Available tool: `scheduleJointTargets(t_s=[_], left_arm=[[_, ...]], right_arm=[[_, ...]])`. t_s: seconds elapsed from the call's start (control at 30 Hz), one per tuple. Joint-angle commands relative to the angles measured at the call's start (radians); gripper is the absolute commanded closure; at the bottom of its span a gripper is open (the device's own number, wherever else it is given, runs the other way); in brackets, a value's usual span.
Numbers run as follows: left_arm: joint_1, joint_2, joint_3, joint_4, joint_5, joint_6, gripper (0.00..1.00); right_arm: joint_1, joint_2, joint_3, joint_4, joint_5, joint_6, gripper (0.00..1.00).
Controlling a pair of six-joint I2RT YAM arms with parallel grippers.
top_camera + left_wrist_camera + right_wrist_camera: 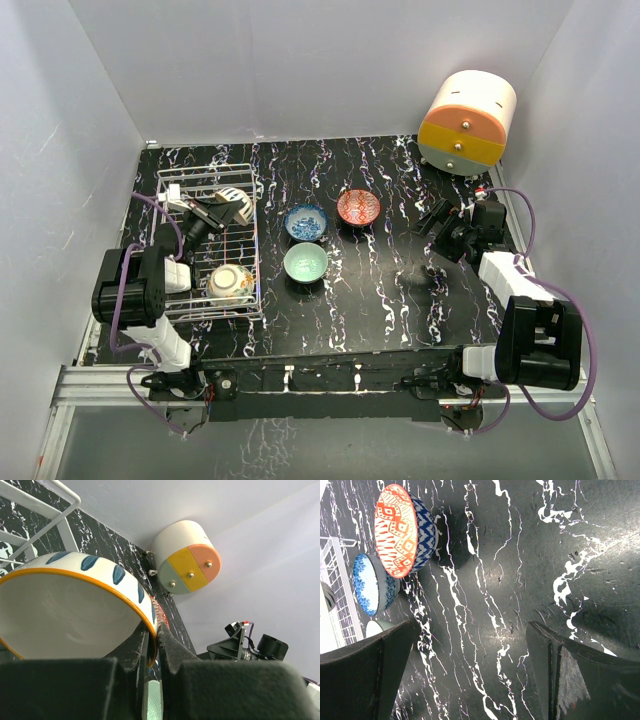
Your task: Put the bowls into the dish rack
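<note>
The rack's near end already has the yellowish bowl [232, 283] in it, so the left gripper needs to come down with its tilted bowl onto the rack's empty far end [214, 189] and let go.
The white wire dish rack [176, 232] stands at the left. My left gripper [230, 208] is shut on the rim of a cream-inside bowl [240, 196] with an orange rim and blue leaf marks outside, and holds it tilted over the rack's far end. In the left wrist view its jaws [157, 641] pinch the bowl's wall [75, 615]. A yellowish patterned bowl [232, 283] lies in the rack's near end. The blue [305, 222], red [358, 207] and mint-green [305, 262] bowls sit on the table. My right gripper [441, 226] is open and empty [470, 630], right of them.
The round orange-and-cream drawer unit [467, 122] stands at the back right corner and also shows in the left wrist view [185, 557]. The right wrist view shows the red bowl [395, 530], the blue bowl [370, 585] and the rack's edge [337, 590]. White walls close three sides.
</note>
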State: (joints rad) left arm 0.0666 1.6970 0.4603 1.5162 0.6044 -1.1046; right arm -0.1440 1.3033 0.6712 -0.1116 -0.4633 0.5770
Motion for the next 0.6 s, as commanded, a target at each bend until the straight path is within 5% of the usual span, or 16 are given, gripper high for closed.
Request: scheduleJointTargets(t_s=[0.0, 0.37, 0.57], left_arm=[[0.018, 0.018, 0.044, 0.226, 0.031, -0.010, 1.00], [0.041, 0.155, 0.008, 0.277, 0.008, -0.037, 1.00], [0.060, 0.119, -0.027, 0.178, -0.006, 0.003, 1.00]], right_arm=[[0.001, 0.008, 0.025, 0.033, 0.007, -0.011, 0.02], [0.001, 0.028, 0.022, 0.051, -0.005, -0.008, 0.01], [0.001, 0.030, 0.025, 0.054, -0.007, -0.007, 0.02]])
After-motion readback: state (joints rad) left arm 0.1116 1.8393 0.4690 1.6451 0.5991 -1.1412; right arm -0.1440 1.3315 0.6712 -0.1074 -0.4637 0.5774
